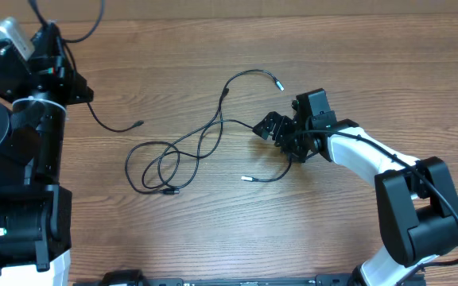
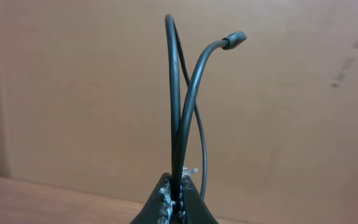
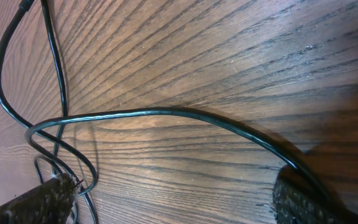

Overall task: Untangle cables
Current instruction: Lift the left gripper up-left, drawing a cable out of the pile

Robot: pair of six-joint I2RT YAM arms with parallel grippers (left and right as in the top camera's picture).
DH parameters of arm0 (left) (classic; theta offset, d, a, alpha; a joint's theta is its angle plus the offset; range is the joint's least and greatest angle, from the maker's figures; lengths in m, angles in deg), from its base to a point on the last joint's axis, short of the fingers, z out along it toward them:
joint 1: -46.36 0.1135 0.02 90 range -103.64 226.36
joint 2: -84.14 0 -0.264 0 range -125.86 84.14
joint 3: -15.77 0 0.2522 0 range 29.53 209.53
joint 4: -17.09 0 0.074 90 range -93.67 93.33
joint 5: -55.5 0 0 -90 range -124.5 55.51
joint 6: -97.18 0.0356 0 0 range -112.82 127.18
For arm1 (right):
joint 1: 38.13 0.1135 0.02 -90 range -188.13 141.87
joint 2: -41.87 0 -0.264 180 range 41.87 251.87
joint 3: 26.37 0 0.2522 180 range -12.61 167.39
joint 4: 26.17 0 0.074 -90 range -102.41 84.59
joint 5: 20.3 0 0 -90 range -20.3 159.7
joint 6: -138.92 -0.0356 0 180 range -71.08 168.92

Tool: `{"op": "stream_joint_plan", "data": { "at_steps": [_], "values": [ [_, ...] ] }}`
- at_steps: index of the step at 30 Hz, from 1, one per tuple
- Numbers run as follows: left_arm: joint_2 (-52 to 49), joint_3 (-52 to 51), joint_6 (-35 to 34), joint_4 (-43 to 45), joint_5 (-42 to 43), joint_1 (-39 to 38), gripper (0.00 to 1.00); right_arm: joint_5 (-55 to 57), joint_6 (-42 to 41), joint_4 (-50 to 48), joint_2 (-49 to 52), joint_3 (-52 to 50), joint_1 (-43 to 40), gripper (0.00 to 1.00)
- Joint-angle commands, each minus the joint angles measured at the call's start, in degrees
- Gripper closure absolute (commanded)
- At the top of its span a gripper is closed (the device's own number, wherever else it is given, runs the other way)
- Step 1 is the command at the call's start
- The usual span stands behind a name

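I'll next tilt and lower my left gripper toward the table, well away from the tangle, to release the cable piece.
Loose black cables (image 1: 183, 152) lie looped and crossed in the middle of the wooden table (image 1: 213, 238), with silvery plug tips (image 1: 279, 86) at their ends. My right gripper (image 1: 281, 137) stands open low over the right end of this tangle. In the right wrist view a cable (image 3: 166, 112) arcs across the wood ahead of my right gripper (image 3: 176, 205), passing over the right finger (image 3: 303, 199). My left gripper (image 1: 52, 33) is raised at the far left, shut on a separate cable (image 2: 176, 93) whose plug end (image 2: 235, 39) curls up above my left gripper (image 2: 180, 186).
A loose end of cord (image 1: 122, 125) with a small plug lies on the table just right of the left arm (image 1: 22, 143). The right arm (image 1: 404, 199) reaches in from the lower right. A plain beige wall (image 2: 73, 93) fills the left wrist view.
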Motion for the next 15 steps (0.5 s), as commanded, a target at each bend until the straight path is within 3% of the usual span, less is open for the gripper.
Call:
{"op": "stream_joint_plan", "data": {
  "at_steps": [1,9,15],
  "values": [
    [-1.20,1.22,1.20,-1.40,-8.02,0.11,0.96,2.56,0.61,0.59,0.48,-0.26,-0.20,0.00],
    [-9.88,1.22,1.22,-9.53,-9.55,0.11,0.96,2.56,0.61,0.63,0.48,-0.26,-0.20,0.00],
    [-18.97,1.22,1.22,-8.07,-15.54,0.26,0.96,2.56,0.63,0.63,0.48,-0.26,-0.20,0.00]
  ]
}}
